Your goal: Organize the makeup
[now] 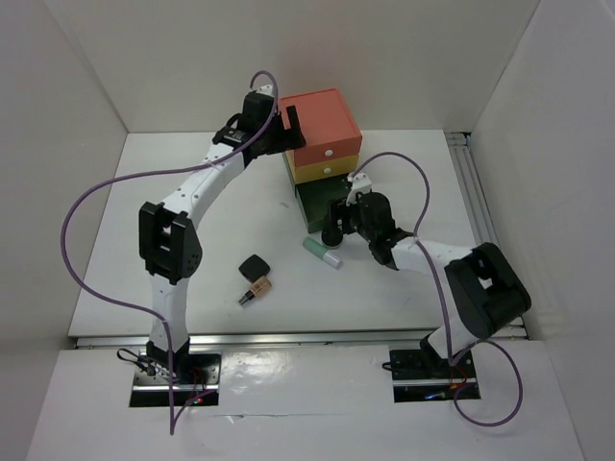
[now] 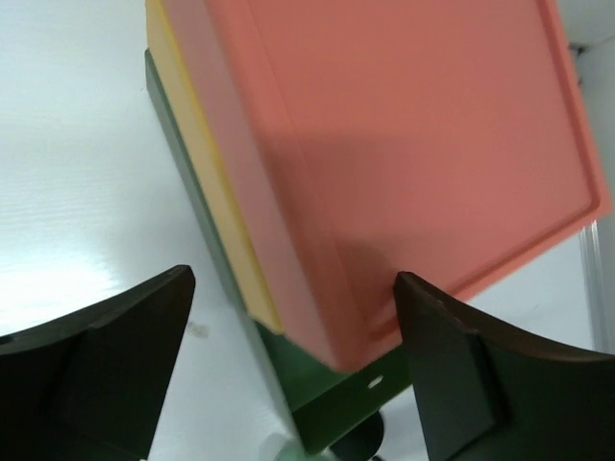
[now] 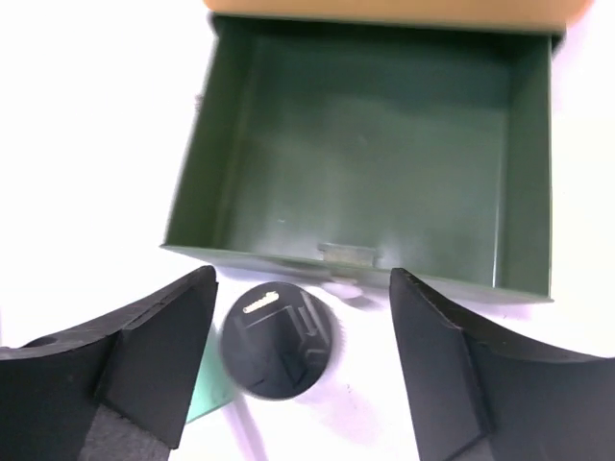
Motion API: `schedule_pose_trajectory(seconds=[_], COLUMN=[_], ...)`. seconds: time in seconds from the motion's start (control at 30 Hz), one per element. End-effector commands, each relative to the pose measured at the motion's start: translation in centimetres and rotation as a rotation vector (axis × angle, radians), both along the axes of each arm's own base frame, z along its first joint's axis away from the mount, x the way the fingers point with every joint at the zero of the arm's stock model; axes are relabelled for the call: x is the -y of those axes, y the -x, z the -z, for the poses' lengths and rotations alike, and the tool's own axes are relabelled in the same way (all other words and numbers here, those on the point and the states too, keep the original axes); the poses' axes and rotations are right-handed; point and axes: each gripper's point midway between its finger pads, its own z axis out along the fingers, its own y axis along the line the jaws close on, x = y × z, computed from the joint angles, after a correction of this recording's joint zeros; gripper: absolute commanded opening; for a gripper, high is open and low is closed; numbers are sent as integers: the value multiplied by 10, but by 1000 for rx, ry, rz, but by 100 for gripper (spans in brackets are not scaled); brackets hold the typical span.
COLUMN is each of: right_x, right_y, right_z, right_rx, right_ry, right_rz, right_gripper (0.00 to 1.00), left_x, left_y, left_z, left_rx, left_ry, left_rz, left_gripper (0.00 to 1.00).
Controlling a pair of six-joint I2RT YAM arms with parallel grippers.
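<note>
The mint tube (image 3: 211, 390) lies below my right gripper, to its left in the top view, so I will swing the gripper back past the pot (image 3: 279, 339) and down onto the tube.
The round black pot (image 3: 279, 339) lies on the table just in front of the pulled-out green drawer (image 3: 365, 144), which is empty. My right gripper (image 3: 303, 355) hangs open over the pot, its fingers clear of it on both sides. A mint tube (image 1: 323, 253) lies beside the pot. Further left on the table are a black square compact (image 1: 255, 266) and a gold-black lipstick (image 1: 256, 288). My left gripper (image 2: 293, 336) stands open at the coral top (image 2: 413, 144) of the stacked drawer box (image 1: 322, 144), one finger on each side of its corner.
The drawer box stands at the back middle of the table, coral over yellow over green. White walls enclose the table on three sides, and a metal rail (image 1: 476, 192) runs along the right edge. The right arm's cable loops above the green drawer.
</note>
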Motion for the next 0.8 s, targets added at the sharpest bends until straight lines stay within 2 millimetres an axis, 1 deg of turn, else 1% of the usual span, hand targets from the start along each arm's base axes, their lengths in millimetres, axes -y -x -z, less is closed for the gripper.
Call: schedule_pose_trajectory(seconds=[0.0,0.03,0.07,0.1,0.13,0.17,0.2,0.23,0.27,0.3,0.33,0.37,0.4,0.43,0.47,0.5,0.53,0.57,0.6,0.63,0.67,0.7,0.73,0.77], right_x=[-20,-23,-25,-34,-41,-47,-52,-60,-66,-73,-77,-83,-89,-88,-91,-96,-93,-94,-96,-97,-95,-96,-95,-97], right_y=[19,28,33,45,56,72,82,94,102,112,115,117,119,117,112,109,107,105,100,98,98,95,96,98], right_z=[-33,-29,-30,-29,-32,-18,-19,-16,-14,-12,-1,-1,1,14,13,12,24,27,29,32,47,49,56,65], right_rx=[31,8,6,12,8,-24,-28,-43,-47,-48,-75,-69,-69,-91,-83,-67,-89,-83,-73,-73,-104,-108,-121,-132], right_ry=[21,45,62,94,100,143,149,147,153,164,178,185,195,227,228,226,252,258,258,268,290,297,305,319], right_rz=[-145,-174,-193,-265,-314,-379,-422,-485,-532,-567,-581,-600,-608,-590,-581,-580,-559,-563,-553,-558,-553,-545,-546,-550], right_gripper=[81,83,83,83,83,83,83,83,83,83,83,83,83,83,83,83,83,83,83,81,80,80,80,80], left_x=[-8,-12,-15,-21,-27,-34,-41,-49,-56,-61,-68,-78,-84,-88,-92,-97,-100,-106,-110,-113,-112,-115,-119,-119], left_y=[33,40,48,61,69,83,94,111,130,141,158,177,188,199,217,232,247,261,272,280,290,298,305,311], left_z=[-42,-35,-37,-56,-55,-30,-26,-41,-10,-4,-17,15,20,25,46,39,46,62,56,60,64,74,72,74], left_rx=[42,27,24,58,53,-7,-23,0,-73,-87,-64,-131,-137,-148,-187,-167,-199,-238,-220,-232,-246,-264,-251,-257], left_ry=[-35,-54,-55,-55,-63,-81,-79,-59,-75,-61,-33,-55,-55,-42,-61,-49,-49,-59,-34,-19,-9,-9,-2,3], left_rz=[58,65,65,71,61,47,27,9,3,-20,-31,-48,-61,-72,-76,-84,-95,-103,-113,-128,-116,-124,-123,-120], left_gripper=[100,100,100,100,100,100,100,100,100,100,100,100,100,100,100,100,100,100,100,100,100,100,100,100])
